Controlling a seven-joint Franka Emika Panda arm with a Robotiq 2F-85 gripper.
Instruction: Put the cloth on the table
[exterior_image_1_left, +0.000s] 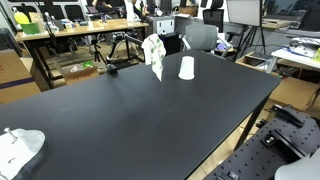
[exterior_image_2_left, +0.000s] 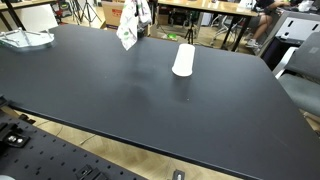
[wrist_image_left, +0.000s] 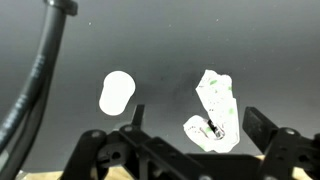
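Note:
I need to lower my gripper onto the bunched top of the cloth next and close there, as the cloth shows between its spread fingers and the cup is outside them.
The cloth (exterior_image_1_left: 153, 55) is white with green specks. It hangs from a black stand at the far side of the black table (exterior_image_1_left: 130, 120) in both exterior views (exterior_image_2_left: 128, 27). In the wrist view the cloth (wrist_image_left: 216, 105) lies directly below my gripper (wrist_image_left: 194, 112), between the two fingers. The fingers are spread wide apart and do not touch it. In the exterior views the gripper is hard to make out against the dark background above the cloth.
A white cup (exterior_image_1_left: 186, 68) lies on the table next to the cloth and also shows in an exterior view (exterior_image_2_left: 182, 60) and the wrist view (wrist_image_left: 116, 93). A white object (exterior_image_1_left: 20, 148) sits at a table corner. Desks and chairs stand beyond the table.

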